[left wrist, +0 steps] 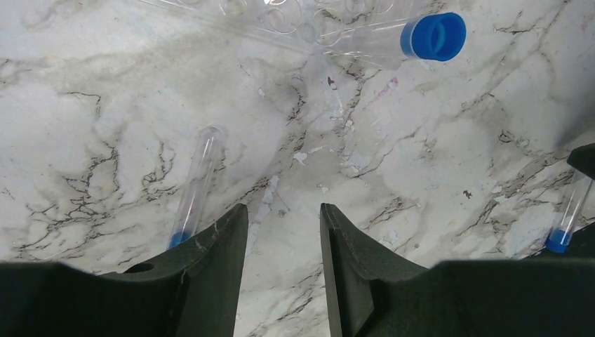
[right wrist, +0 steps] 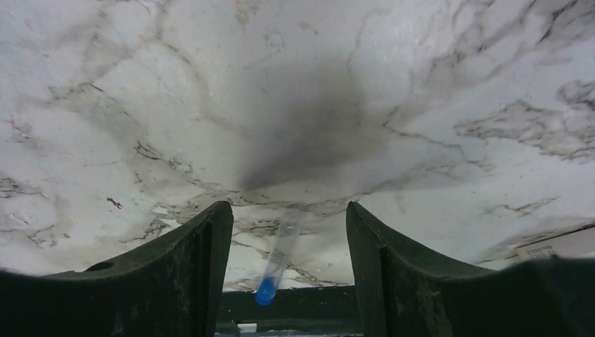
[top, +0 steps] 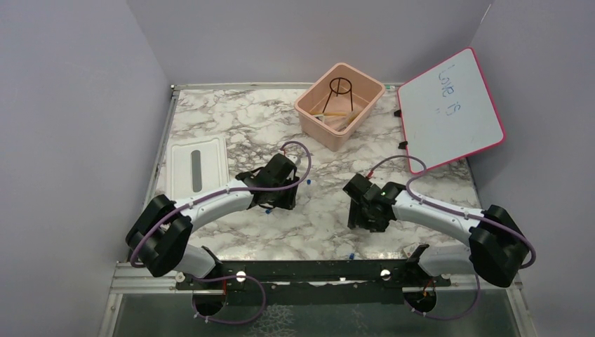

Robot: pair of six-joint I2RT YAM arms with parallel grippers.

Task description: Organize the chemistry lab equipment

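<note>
The open fingers of my right gripper will next move down and back to the blue-tipped tube by the front bar and close around the tube's clear body (top: pixel 353 248) (right wrist: pixel 282 246).
In the left wrist view my left gripper (left wrist: pixel 281 207) hangs open over bare marble with nothing between its fingers. A small clear tube with a blue tip (left wrist: pixel 196 184) lies just left of the left finger. A larger tube with a round blue cap (left wrist: pixel 433 36) lies at the top right, and another small blue-tipped tube (left wrist: pixel 567 219) shows at the right edge. My right gripper (right wrist: pixel 288 205) is wide open. A blurred blue-tipped tube (right wrist: pixel 278 261) sits between its fingers and touches neither. From above, the left gripper (top: pixel 281 193) and right gripper (top: pixel 365 216) are low over mid-table. The black wire tripod (top: pixel 342 87) stands in the pink bin.
The pink bin (top: pixel 312 112) stands at the back centre with tan items beside the tripod. The pink-framed whiteboard (top: pixel 449 109) leans at the back right. A white lid (top: pixel 198 165) lies at the left. The table's dark front rail (right wrist: pixel 393 302) runs along the near edge.
</note>
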